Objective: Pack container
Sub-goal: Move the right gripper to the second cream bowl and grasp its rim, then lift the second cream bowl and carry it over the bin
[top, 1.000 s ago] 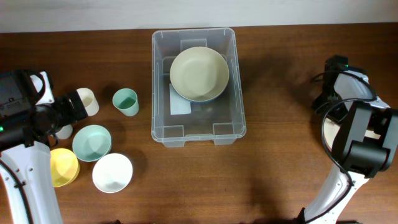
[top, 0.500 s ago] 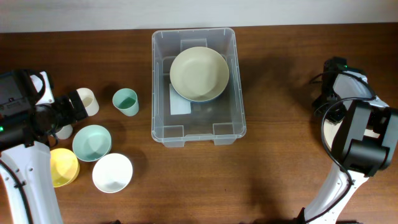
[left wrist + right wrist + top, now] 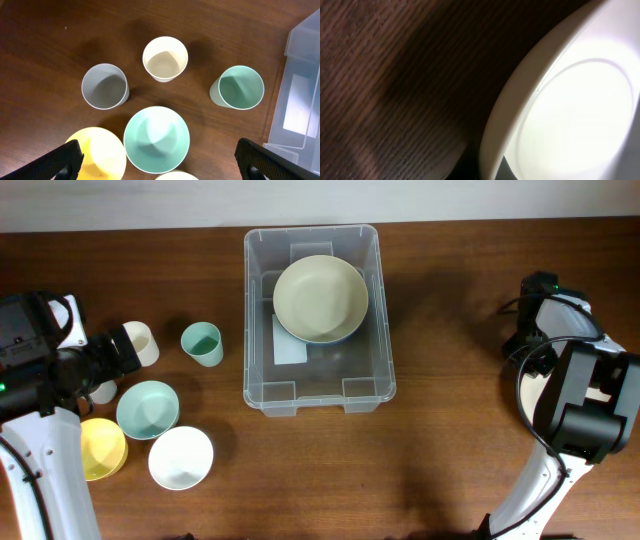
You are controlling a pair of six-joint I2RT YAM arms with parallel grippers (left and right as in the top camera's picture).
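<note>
I will next lift the second cream bowl across to the clear container with my right gripper and lower it over the pale cream bowl [image 3: 320,299] already inside, whose open top is free.
The clear container [image 3: 250,310] stands at the table's middle back, with a pale cream bowl [image 3: 320,298] resting inside it. Its corner shows at the right edge of the left wrist view [image 3: 306,80]. My left gripper [image 3: 165,161] hangs open above a teal bowl [image 3: 156,139], with its fingers [image 3: 67,160] spread wide on either side. My right gripper [image 3: 492,170] is far right, shut on the rim of a second cream bowl. That second cream bowl is mostly hidden under the arm from overhead.
Left of the container stand a cream cup [image 3: 140,342], a teal cup [image 3: 202,343] and a grey cup [image 3: 104,86]. In front of them lie the teal bowl [image 3: 148,409], a yellow bowl [image 3: 100,448] and a white bowl [image 3: 181,457].
The right gripper's jaws have come together on the second cream bowl's rim. Both arms and all the dishes stay where they were.
</note>
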